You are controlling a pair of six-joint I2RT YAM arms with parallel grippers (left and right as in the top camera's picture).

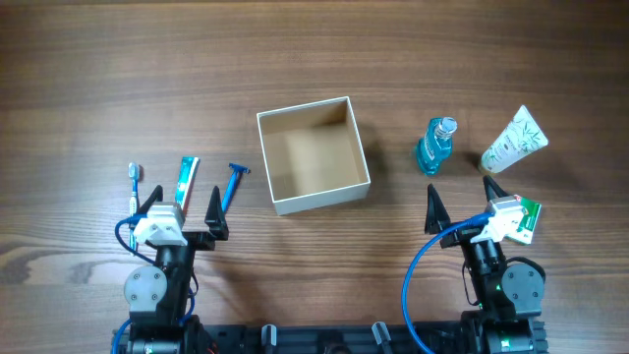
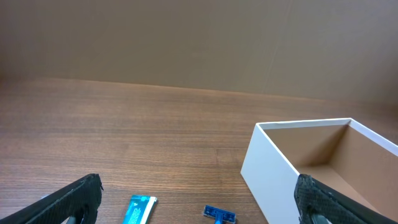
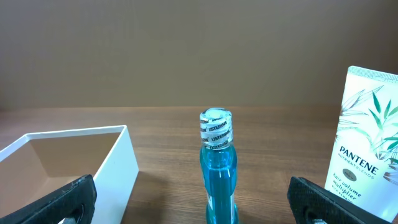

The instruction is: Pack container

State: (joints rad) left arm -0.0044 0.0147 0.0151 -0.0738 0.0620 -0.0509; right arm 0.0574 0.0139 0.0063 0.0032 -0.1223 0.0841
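My right gripper rises, tilts downward and moves outward over the cap [image 1: 445, 128] [image 3: 216, 129] next, as the bottle stands upright. It then lowers around the bottle's top.
The container [image 1: 319, 202], a square white box with a tan cardboard inside, sits mid-table and is empty. It also shows in the left wrist view [image 2: 273, 168] and in the right wrist view [image 3: 121, 168]. My left gripper [image 1: 185, 208] [image 2: 199, 199] is open and empty, near the table's front left. A toothpaste tube [image 1: 187, 177] [image 2: 140, 210] and a blue razor [image 1: 233, 182] [image 2: 219, 214] lie just ahead of it. My right gripper [image 1: 462, 197] [image 3: 196, 202] is open and empty, facing an upright blue mouthwash bottle [image 1: 435, 146] [image 3: 217, 174].
A toothbrush [image 1: 135, 187] lies left of the toothpaste. A white Pantene tube [image 1: 514, 141] [image 3: 367, 143] stands right of the mouthwash. A small green flat packet [image 1: 526, 218] lies beside the right wrist.
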